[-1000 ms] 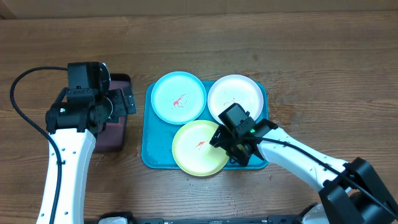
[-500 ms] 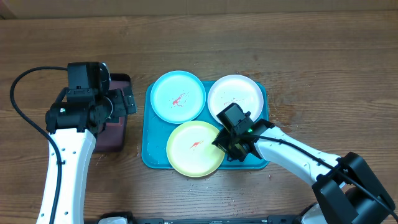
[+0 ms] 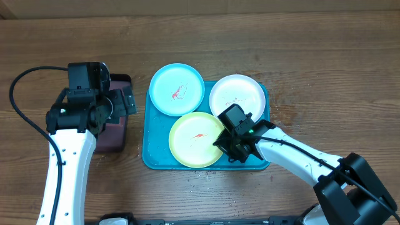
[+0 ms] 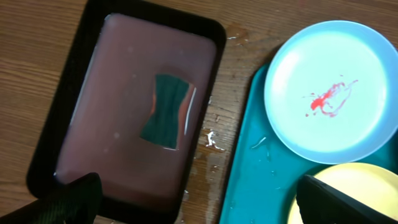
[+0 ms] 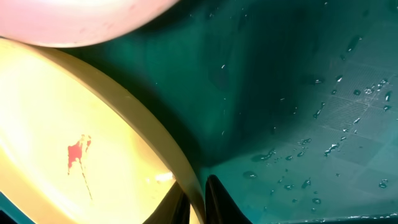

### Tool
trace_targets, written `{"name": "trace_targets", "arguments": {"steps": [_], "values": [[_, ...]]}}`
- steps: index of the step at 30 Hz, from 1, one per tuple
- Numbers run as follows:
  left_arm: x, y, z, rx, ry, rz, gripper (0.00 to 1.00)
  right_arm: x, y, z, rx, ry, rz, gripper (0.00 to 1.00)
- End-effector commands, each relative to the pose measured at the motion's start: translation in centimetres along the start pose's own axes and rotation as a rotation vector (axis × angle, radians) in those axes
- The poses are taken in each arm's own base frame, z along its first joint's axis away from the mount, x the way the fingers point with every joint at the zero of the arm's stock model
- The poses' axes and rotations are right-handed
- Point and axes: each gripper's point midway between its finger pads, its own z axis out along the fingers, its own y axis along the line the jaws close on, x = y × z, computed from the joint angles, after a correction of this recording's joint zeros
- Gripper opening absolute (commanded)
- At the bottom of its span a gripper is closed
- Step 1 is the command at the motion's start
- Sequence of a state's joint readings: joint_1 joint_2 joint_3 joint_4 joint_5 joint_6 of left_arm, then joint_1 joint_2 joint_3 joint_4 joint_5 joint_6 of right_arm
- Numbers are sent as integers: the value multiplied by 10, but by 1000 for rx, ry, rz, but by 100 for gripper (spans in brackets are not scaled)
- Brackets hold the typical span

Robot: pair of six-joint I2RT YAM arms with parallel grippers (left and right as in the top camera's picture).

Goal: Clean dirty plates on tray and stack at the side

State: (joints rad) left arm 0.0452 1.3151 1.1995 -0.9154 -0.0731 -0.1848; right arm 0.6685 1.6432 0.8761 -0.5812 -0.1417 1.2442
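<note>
I will next lower my left gripper into the dark tray, onto the teal sponge's narrow middle, because the pale yellow plate in my right gripper still shows red smears.
Three plates lie on the turquoise tray: a light blue plate at the back left, a white plate at the back right, and a pale yellow plate in front, each with red smears. My right gripper is shut on the pale yellow plate's right rim. In the right wrist view one finger sits on each side of that rim, with the pale yellow plate to the left and the wet tray to the right. My left gripper hangs open, holding nothing, above the dark tray.
A smaller dark tray with pinkish liquid and a teal sponge sits left of the turquoise tray. The light blue plate overhangs the tray's far edge. Water drops spot the wood around the trays.
My right gripper closed on the pale yellow plate's rim. That plate slid left and back, and the light blue plate shifted up and left. The left arm stayed still.
</note>
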Motion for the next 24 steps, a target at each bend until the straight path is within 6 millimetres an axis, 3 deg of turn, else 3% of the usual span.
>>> {"name": "trace_targets", "arguments": {"steps": [1,6,15,24], "values": [[-10,9,-2,-64,-32,-38,100,0,-2,2,7,-3,2,10],[-13,8,12,-69,-18,-38,100,1,-2,2,8,-3,2,6],[-3,21,76,-109,109,-64,96,1,-2,2,7,-3,-6,6],[11,28,137,-130,207,4,65,0,-1,2,5,-4,-6,6]]}}
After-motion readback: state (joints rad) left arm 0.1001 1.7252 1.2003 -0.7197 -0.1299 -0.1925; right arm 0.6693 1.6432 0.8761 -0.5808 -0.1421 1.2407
